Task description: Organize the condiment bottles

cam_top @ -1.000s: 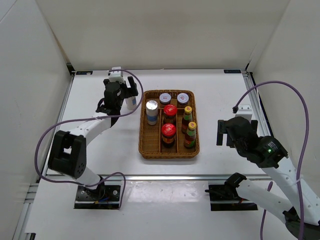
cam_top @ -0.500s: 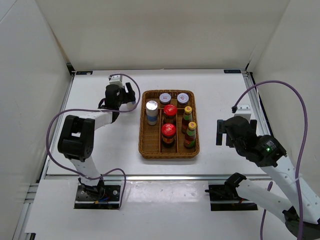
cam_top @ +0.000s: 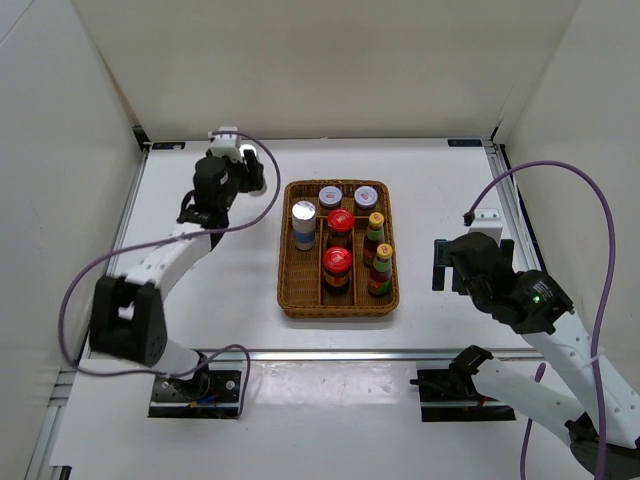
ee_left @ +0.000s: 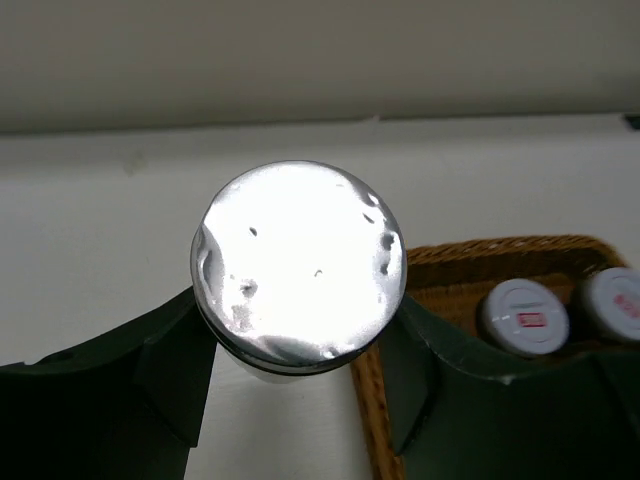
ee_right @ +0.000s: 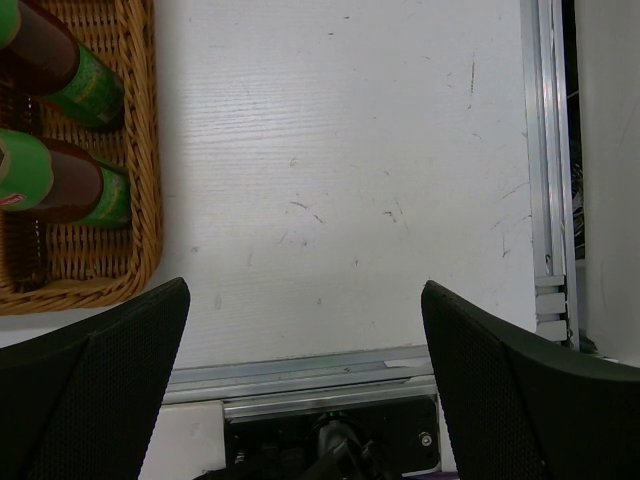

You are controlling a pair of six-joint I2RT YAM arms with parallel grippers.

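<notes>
The empty slot point(cam_top: 300, 279) beside the near red-lidded jar lies back, to the right in the top view. My left gripper swings there, lowers and releases next.
My left gripper point(cam_top: 238, 172) is shut on a white shaker with a silver cap point(ee_left: 298, 262), left of the wicker tray point(cam_top: 290, 304). In the left wrist view the dark fingers point(ee_left: 160, 370) press both sides of the shaker, just under its cap. Standing in the tray are another silver-capped shaker point(cam_top: 304, 212), two grey-lilac-lidded jars point(cam_top: 330, 196) point(cam_top: 365, 196), two red-lidded jars point(cam_top: 340, 221) point(cam_top: 337, 261) and two yellow-capped sauce bottles point(cam_top: 375, 224) point(cam_top: 383, 254). My right gripper point(cam_top: 440, 265) hangs open and empty over bare table, right of the tray.
White walls close in the table on three sides. A metal rail point(ee_right: 300, 375) runs along the near edge, and another point(cam_top: 508, 215) along the right side. The right wrist view catches the tray's right rim point(ee_right: 142, 190) and both sauce bottles point(ee_right: 62, 185).
The left gripper's jaws have closed on the white shaker left of the tray. That arm has shifted slightly back and left. The right arm has stayed still.
</notes>
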